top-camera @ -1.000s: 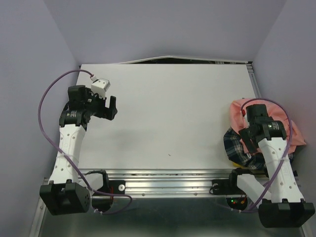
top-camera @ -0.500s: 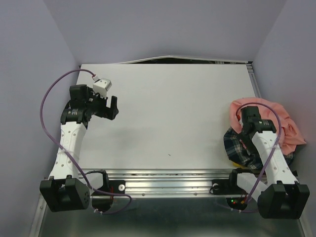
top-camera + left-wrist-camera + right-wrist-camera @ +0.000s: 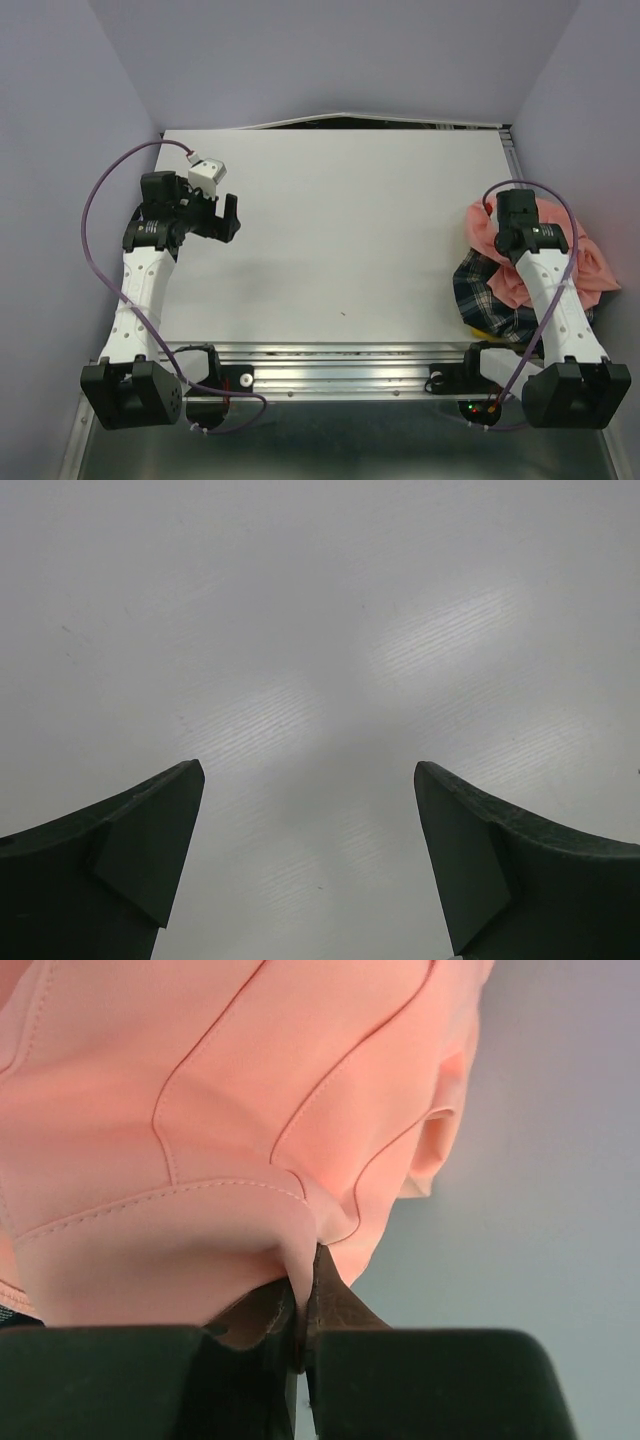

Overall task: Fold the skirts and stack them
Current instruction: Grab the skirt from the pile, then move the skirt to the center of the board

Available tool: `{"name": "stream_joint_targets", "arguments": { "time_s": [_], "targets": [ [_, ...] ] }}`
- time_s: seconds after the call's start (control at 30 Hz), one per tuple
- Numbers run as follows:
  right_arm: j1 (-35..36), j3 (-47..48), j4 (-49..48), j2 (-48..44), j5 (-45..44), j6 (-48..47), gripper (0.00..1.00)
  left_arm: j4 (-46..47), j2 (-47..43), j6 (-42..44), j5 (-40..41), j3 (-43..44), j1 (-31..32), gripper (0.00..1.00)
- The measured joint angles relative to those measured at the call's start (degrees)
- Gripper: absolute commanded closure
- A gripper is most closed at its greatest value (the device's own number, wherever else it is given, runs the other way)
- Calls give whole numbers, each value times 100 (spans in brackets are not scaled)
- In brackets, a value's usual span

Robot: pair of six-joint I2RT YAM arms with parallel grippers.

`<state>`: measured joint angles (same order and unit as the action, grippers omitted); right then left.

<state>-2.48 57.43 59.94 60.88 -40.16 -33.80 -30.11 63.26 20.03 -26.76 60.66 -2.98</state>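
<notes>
Next, my right gripper rises, shifts to the left in the top view and releases the bunched salmon-pink skirt over the table's middle, where the table is clear.
The salmon-pink pleated skirt [image 3: 592, 262] lies bunched at the table's right edge, on top of the dark plaid skirt [image 3: 482, 295]. My right gripper [image 3: 500, 222] sits over the pink skirt's left side. In the right wrist view it [image 3: 305, 1295] is shut on a fold of the pink skirt [image 3: 250, 1110], the cloth pinched between the two fingers. My left gripper [image 3: 228, 217] hovers over the bare left part of the table; the left wrist view shows it [image 3: 308, 830] open with nothing between its fingers.
A sliver of yellow bin [image 3: 480, 327] shows under the plaid skirt at the right front. The white table [image 3: 340, 240] runs wide between the arms. Purple walls close in on left, right and back. A metal rail [image 3: 340, 365] runs along the front edge.
My right gripper has closed from open onto a fold of the pink skirt, and its wrist has shifted slightly back and up. The left arm has barely moved.
</notes>
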Motion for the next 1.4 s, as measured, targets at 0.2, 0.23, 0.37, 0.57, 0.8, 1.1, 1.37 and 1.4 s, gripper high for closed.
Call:
{"name": "stream_joint_targets", "arguments": {
  "time_s": [0.2,0.23,0.37,0.57,0.8,1.1,1.37,1.4],
  "targets": [
    [-20,1552,-61,564,166,-103,99,74,0,-90,-46,9,0,1],
    [-20,1982,-107,708,291,-109,99,79,2,-120,-85,26,0,1],
    [-20,3764,-367,1386,807,-39,99,85,68,-214,-199,212,0,1],
    [-24,6151,-479,2382,2090,444,99,144,151,-352,-286,546,0,5],
    [-7,7604,-734,2981,4299,1598,99,98,616,-608,-518,1209,-140,6],
    [442,6612,-2465,2881,6889,3947,99,11,669,-748,-931,1696,-616,6],
    [2170,3766,-3141,3051,7270,4085,88,-487,662,46,-1036,1685,-610,6],
    [2369,3471,-3167,3154,7270,4039,73,-540,656,157,-1029,1670,-599,6]
  ]
}}
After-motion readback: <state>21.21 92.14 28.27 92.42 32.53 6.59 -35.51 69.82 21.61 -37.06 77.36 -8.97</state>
